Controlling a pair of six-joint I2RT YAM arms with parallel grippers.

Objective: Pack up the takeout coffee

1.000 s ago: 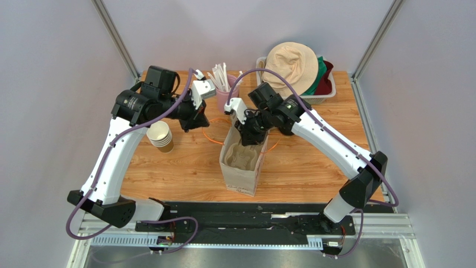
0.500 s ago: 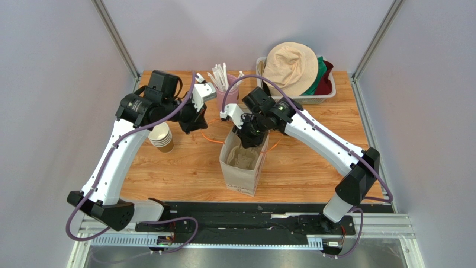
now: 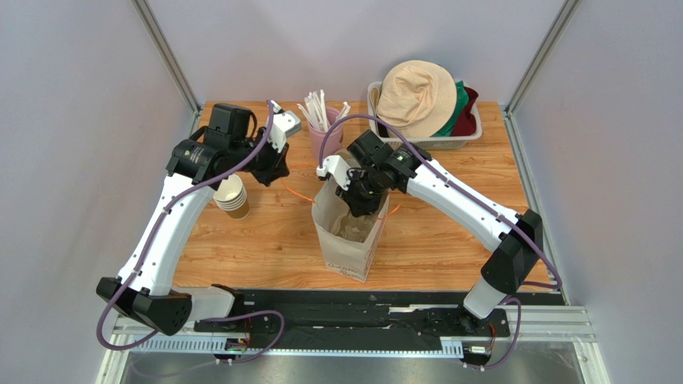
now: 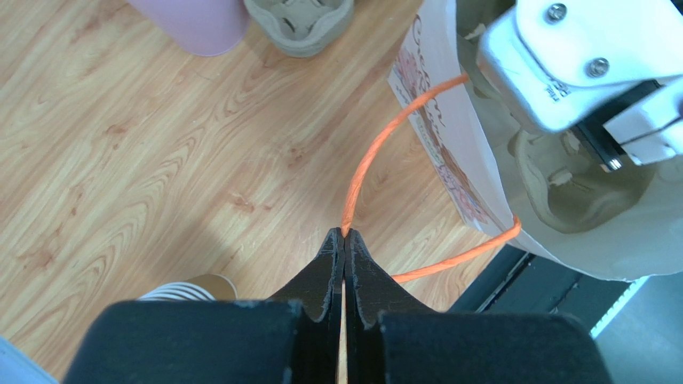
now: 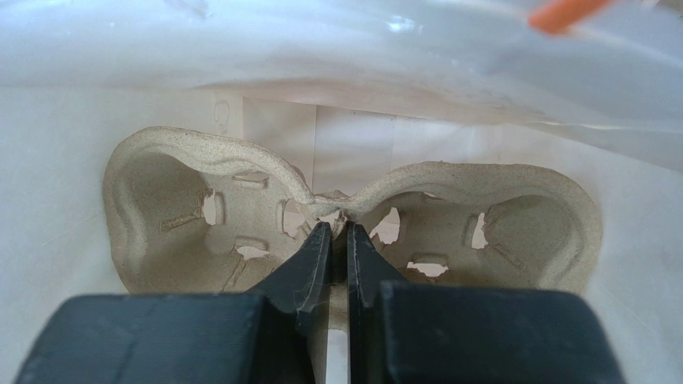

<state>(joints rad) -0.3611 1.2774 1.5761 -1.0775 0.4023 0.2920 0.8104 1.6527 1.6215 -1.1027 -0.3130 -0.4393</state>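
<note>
Next I need to lower my right gripper a little deeper into the bag and release the carrier's middle fold, since the bag's bottom lies below the gripper.
The takeout coffee shows in no view. A white paper bag [image 3: 343, 244] stands open mid-table, with orange cord handles [image 4: 365, 172]. My left gripper [image 4: 345, 236] is shut on one handle cord, holding it out to the bag's left [image 3: 282, 171]. Reaching down into the bag's mouth, my right gripper [image 3: 359, 202] is shut on the centre ridge of a grey pulp cup carrier [image 5: 200, 208]. The carrier lies inside the white-lined bag, its two cup wells empty, with the right gripper [image 5: 338, 228] pinching between them.
A stack of lidless brown paper cups [image 3: 231, 196] stands under the left arm. A pink cup of stirrers [image 3: 325, 136] and a second pulp carrier [image 4: 298, 24] sit behind the bag. A basket of hats [image 3: 425, 100] fills the back right corner.
My right gripper has gone down and left into the bag with the carrier. The left gripper has drawn the handle slightly back and to the left.
</note>
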